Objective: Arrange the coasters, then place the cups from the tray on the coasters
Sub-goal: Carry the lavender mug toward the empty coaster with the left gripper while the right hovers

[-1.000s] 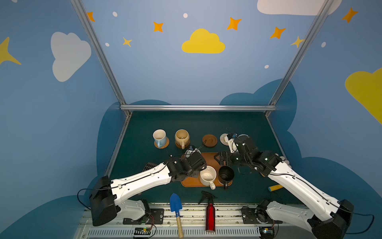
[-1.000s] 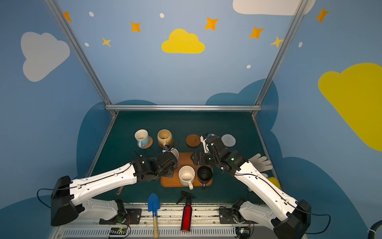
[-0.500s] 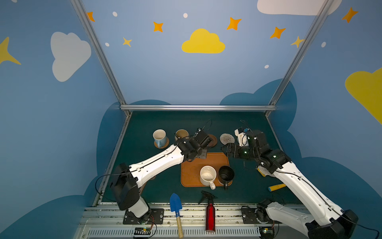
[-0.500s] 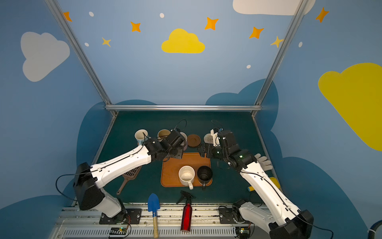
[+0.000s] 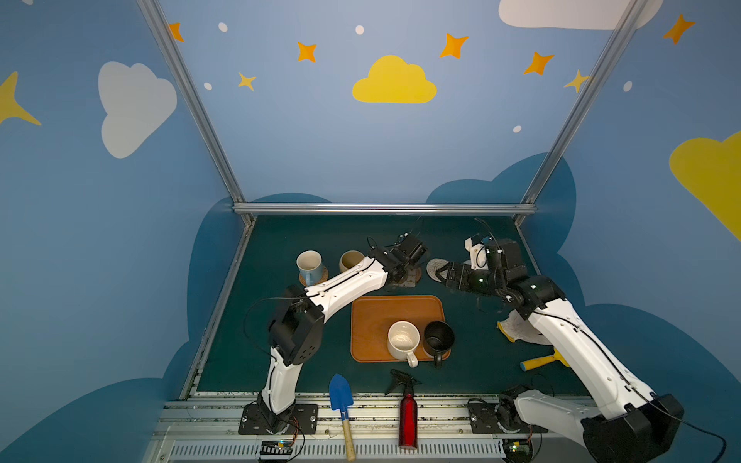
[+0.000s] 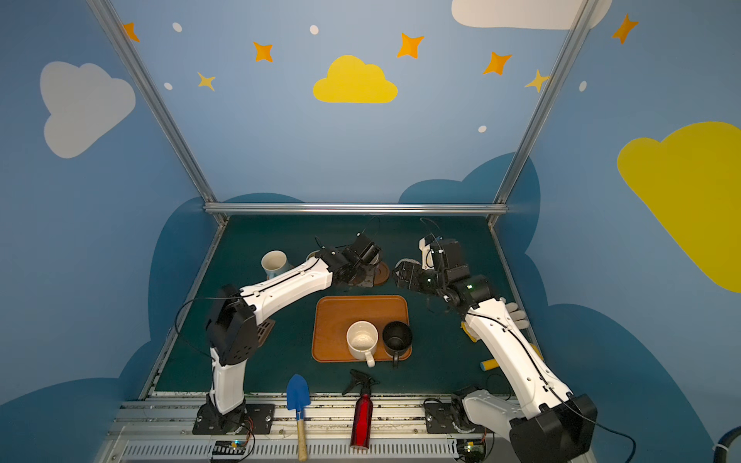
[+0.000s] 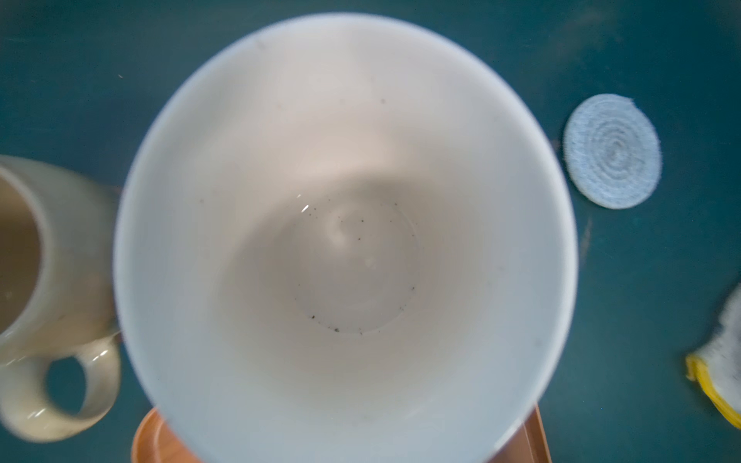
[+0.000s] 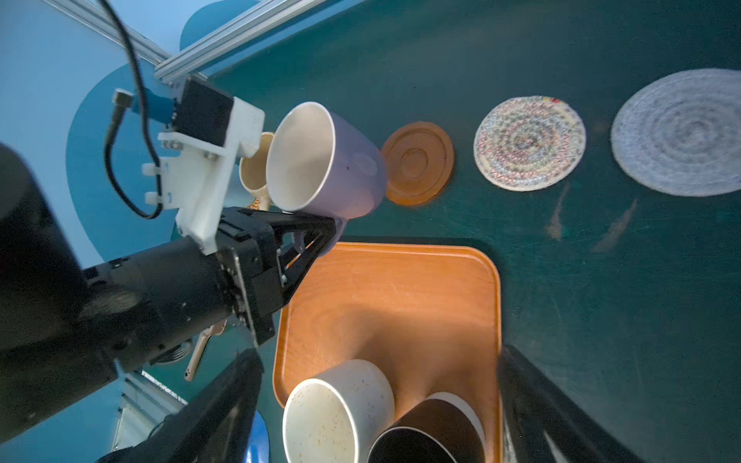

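Note:
My left gripper needs to move toward the beige rope coaster next and down onto the dark brown coaster (image 6: 380, 273). It should release the lavender cup's handle there, because that coaster is bare.
My left gripper (image 8: 316, 236) is shut on the handle of the lavender cup (image 8: 320, 160), which hangs tilted with its base next to a dark brown coaster (image 8: 417, 162). The left wrist view looks into this cup's pale inside (image 7: 345, 240). A beige rope coaster (image 8: 529, 142) and a grey one (image 8: 681, 132) lie further along the row. The light blue cup (image 5: 309, 266) stands on a tan coaster (image 5: 322, 276), the tan cup (image 5: 351, 260) beside it. The cream cup (image 5: 403, 340) and black cup (image 5: 439, 338) stand on the tray (image 5: 373, 320). My right gripper (image 5: 441, 274) hovers open by the beige coaster.
A blue trowel (image 5: 341, 397) and a red spray bottle (image 5: 407, 417) lie at the front edge. A white glove with a yellow cuff (image 5: 517, 328) and a yellow-handled tool (image 5: 541, 360) lie under the right arm. A brown spatula (image 6: 264, 330) lies at the left.
The left arm has lifted the lavender cup off the tray and carried it back to the brown coaster. The right arm has drawn away from the tray toward the rope coasters.

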